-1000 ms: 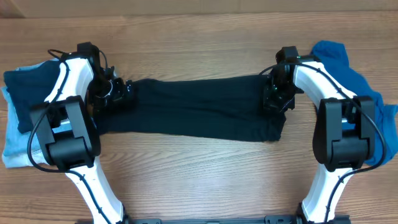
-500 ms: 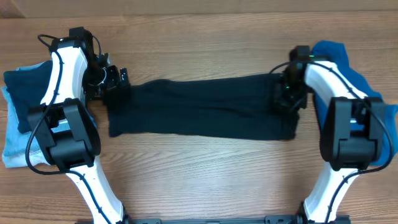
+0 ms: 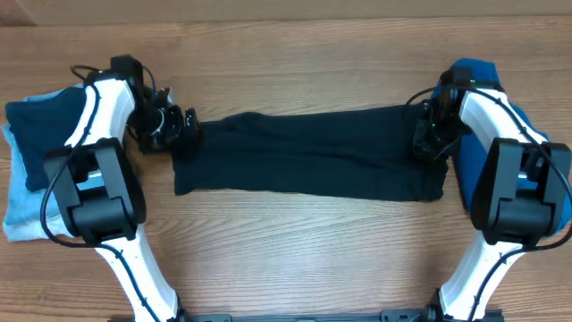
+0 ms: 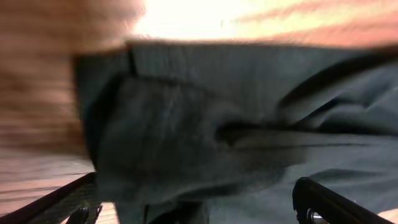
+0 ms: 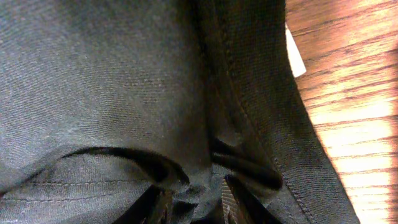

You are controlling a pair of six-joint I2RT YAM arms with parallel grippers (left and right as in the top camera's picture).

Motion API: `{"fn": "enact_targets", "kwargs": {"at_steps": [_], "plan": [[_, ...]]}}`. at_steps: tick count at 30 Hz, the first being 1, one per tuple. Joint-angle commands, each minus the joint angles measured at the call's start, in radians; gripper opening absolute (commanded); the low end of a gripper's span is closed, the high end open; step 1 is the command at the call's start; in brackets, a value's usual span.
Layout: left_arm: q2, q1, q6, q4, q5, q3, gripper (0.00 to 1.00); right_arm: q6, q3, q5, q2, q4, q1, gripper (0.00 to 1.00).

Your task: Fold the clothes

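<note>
The black cloth is between the open fingers of my left gripper, so next I should lower the gripper onto the bunched fold at the garment's end by the navy piece and close it.
The clothes in play are a long black garment lying stretched left to right across the wooden table. My right gripper is shut on a bunch of cloth at its right end; the right wrist view shows black fabric pinched between the right gripper jaws. My left gripper stands open at the garment's left end. In the blurred left wrist view the black cloth lies between the wide-apart fingers of the left gripper. A teal-blue garment lies partly under the right arm.
A dark navy piece lies on light-blue denim at the table's left edge, beside the left arm. A small white tag sticks out at the black garment's hem. Bare wood shows in front of and behind the garment.
The right gripper has dragged the black garment to the right, and its left edge has slid along. The open left gripper has shifted slightly right with that edge.
</note>
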Motion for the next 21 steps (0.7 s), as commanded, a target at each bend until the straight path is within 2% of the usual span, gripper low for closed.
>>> {"fn": "enact_targets", "kwargs": {"at_steps": [1,6,10,13,15,17,21], "plan": [[0.003,-0.012,0.024,0.048,0.035,-0.099,1.00,-0.002,-0.024,0.112,0.049,0.018,-0.021,0.30],[0.003,-0.012,0.024,0.129,0.034,-0.198,0.98,-0.002,-0.024,0.112,0.049,-0.001,-0.021,0.30],[0.003,-0.012,0.042,0.140,0.034,-0.200,0.49,-0.002,-0.024,0.112,0.049,-0.018,-0.021,0.30],[0.003,-0.009,0.043,0.145,0.033,-0.196,0.18,-0.002,-0.024,0.112,0.049,-0.023,-0.021,0.30],[0.001,0.000,0.042,0.131,0.026,-0.172,0.05,-0.002,-0.024,0.112,0.049,-0.023,-0.021,0.30],[-0.005,0.016,0.041,0.036,-0.071,-0.074,0.04,-0.002,-0.023,0.109,0.049,-0.029,-0.021,0.30],[-0.013,0.032,0.039,-0.068,-0.136,0.091,0.04,-0.002,0.034,0.019,0.002,-0.064,-0.021,0.30]]}}
